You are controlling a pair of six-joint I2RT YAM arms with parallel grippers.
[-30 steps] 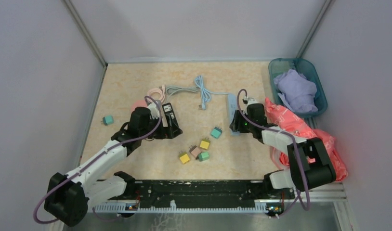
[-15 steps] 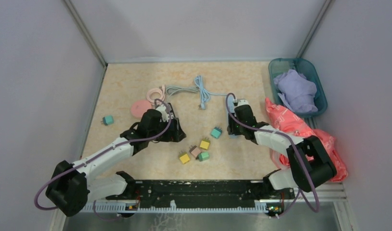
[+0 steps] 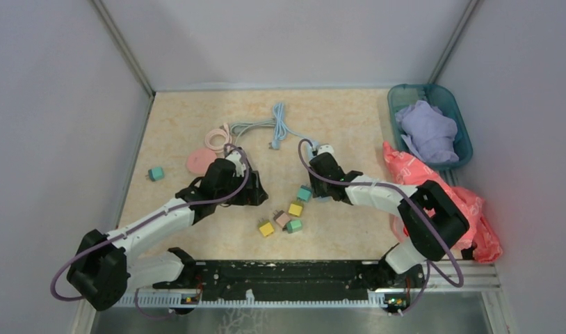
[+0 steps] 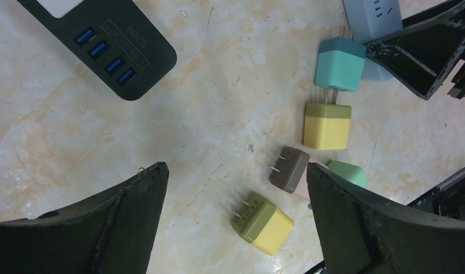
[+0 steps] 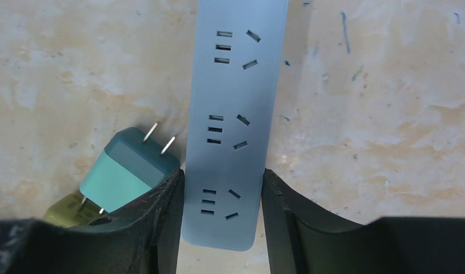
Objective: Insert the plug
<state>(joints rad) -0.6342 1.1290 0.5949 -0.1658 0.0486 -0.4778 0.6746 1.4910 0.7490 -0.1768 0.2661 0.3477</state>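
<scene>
The left gripper turns back and to the right in the top view next, moving down over the green plug, since the light blue power strip's sockets are empty.
My right gripper [image 5: 221, 171] is shut on a light blue power strip [image 5: 230, 85], its fingers pinching the strip's near end flat on the table. A teal plug [image 5: 130, 168] lies prongs up against the left finger. My left gripper [image 4: 236, 168] is open and empty above a cluster of plugs: an olive-yellow one [image 4: 263, 222] between its fingers, a brown one [image 4: 290, 169], a yellow one [image 4: 327, 125], a teal one [image 4: 340, 63] and a green one [image 4: 347, 173]. In the top view both grippers, left [image 3: 249, 191] and right [image 3: 322, 182], flank the cluster [image 3: 287, 216].
A black USB power strip [image 4: 104, 40] lies by my left gripper. A lone teal plug [image 3: 156, 173], a pink disc [image 3: 199, 161], pink and blue cables [image 3: 277, 125] lie further back. A teal basket [image 3: 398, 94] with purple cloth and a red bag [image 3: 419, 177] are on the right.
My right gripper has dragged the blue power strip left, up to the plug cluster, and its cable followed. My left gripper came down a little, with hardly any sideways move.
</scene>
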